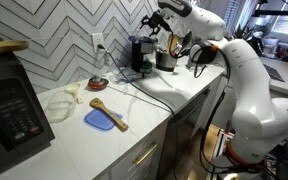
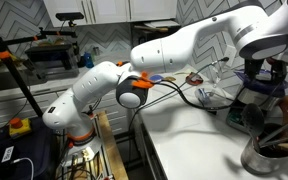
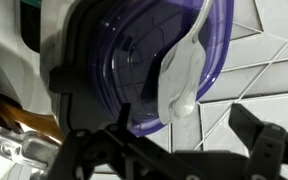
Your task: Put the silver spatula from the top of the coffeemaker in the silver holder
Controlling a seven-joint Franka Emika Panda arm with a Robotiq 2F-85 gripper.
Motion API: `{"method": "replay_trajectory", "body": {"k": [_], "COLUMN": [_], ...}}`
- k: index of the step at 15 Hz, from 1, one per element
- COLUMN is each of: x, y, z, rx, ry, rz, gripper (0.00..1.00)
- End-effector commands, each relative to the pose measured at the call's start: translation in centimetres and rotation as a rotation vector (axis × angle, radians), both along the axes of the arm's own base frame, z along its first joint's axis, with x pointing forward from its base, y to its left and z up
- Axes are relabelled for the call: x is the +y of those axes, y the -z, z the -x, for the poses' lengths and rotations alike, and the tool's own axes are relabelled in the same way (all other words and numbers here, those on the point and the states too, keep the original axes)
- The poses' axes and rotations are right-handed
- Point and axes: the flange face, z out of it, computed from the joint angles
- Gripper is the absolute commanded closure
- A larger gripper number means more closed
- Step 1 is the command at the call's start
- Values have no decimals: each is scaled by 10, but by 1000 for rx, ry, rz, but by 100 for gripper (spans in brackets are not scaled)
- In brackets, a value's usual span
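Observation:
The silver spatula should come between my gripper's open fingers as my gripper goes down toward the round top of the coffeemaker.
The black coffeemaker stands at the counter's back, and also shows in an exterior view. In the wrist view its round, purple-rimmed top fills the frame. The silver spatula lies across that top, its blade end toward my fingers. My gripper is open and empty, its dark fingers on either side just short of the spatula. It hovers above the coffeemaker in both exterior views. The silver holder stands beside the coffeemaker, with wooden handles sticking up.
A large black microwave stands at the near end of the white counter. A clear glass jug, a blue lid, a wooden spatula and a small red item lie on it. Cables trail near the coffeemaker.

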Motion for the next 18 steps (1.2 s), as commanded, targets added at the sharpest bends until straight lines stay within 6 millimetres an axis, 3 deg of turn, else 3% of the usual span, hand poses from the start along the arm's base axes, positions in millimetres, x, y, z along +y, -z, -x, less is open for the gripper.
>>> {"method": "replay_trajectory", "body": {"k": [1, 5, 6, 7, 9, 12, 15, 18], "x": [0, 1, 2, 2, 2, 1, -1, -3], "y": [10, 17, 19, 21, 24, 31, 39, 38], "z": [-5, -9, -11, -12, -15, -19, -21, -21], "rx": [-14, -22, -22, -22, -25, -24, -18, -31], "ry": [-12, -15, -14, -14, -7, 6, 17, 32], "rz": [-36, -47, -48, -45, -40, -24, -18, -10], "gripper": [8, 19, 31, 33, 46, 79, 99, 100]}}
